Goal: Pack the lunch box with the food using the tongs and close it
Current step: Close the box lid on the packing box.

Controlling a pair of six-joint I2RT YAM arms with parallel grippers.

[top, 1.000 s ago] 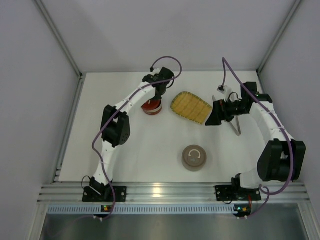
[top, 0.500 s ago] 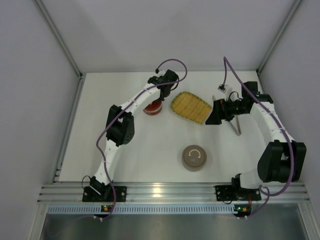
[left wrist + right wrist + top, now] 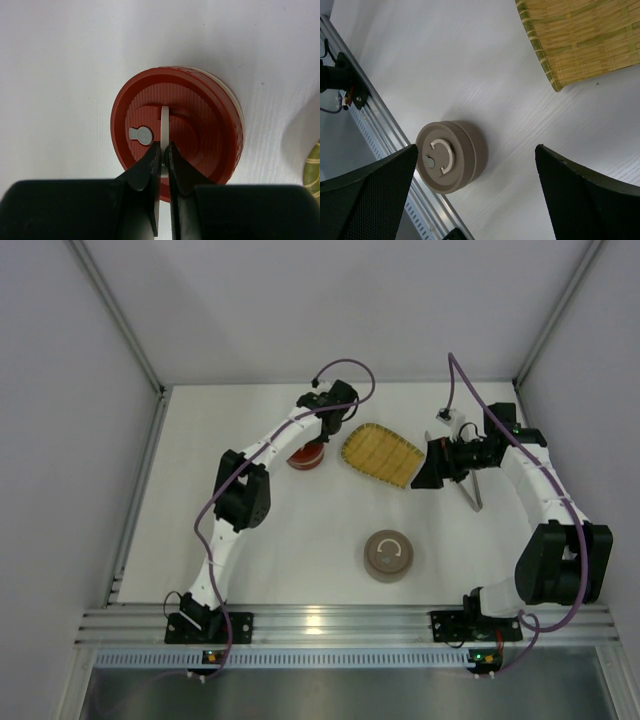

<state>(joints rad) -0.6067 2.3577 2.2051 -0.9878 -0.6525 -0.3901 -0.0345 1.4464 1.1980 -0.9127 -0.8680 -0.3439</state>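
The bare tabletop beside the brown tin lies back from the lunch box (image 3: pixel 303 459), so my left gripper should carry the box back there, turning, and let go of its handle.
A round lunch box with a red ribbed lid (image 3: pixel 205 125) stands on the white table, seen in the top view as the lunch box (image 3: pixel 303 459) left of the tray. Its thin white handle (image 3: pixel 164 120) stands upright. My left gripper (image 3: pixel 163 148) is shut on that handle from above; in the top view the left gripper (image 3: pixel 312 442) hangs over the box. The silvery tongs (image 3: pixel 472 492) lie on the table at the right, partly under my right arm. My right gripper (image 3: pixel 476 147) is wide open and empty, raised above the table; the right gripper (image 3: pixel 418 472) sits just right of the tray. The food is out of view.
A yellow woven tray (image 3: pixel 380 454) lies between the two grippers; its corner shows as the tray (image 3: pixel 580 35) in the right wrist view. A brown round tin (image 3: pixel 388 555) with a flat ring handle stands near the front rail, seen again as the tin (image 3: pixel 452 157).
My left wrist swung slightly to the right above the red lid and then held still. The right arm has not moved.
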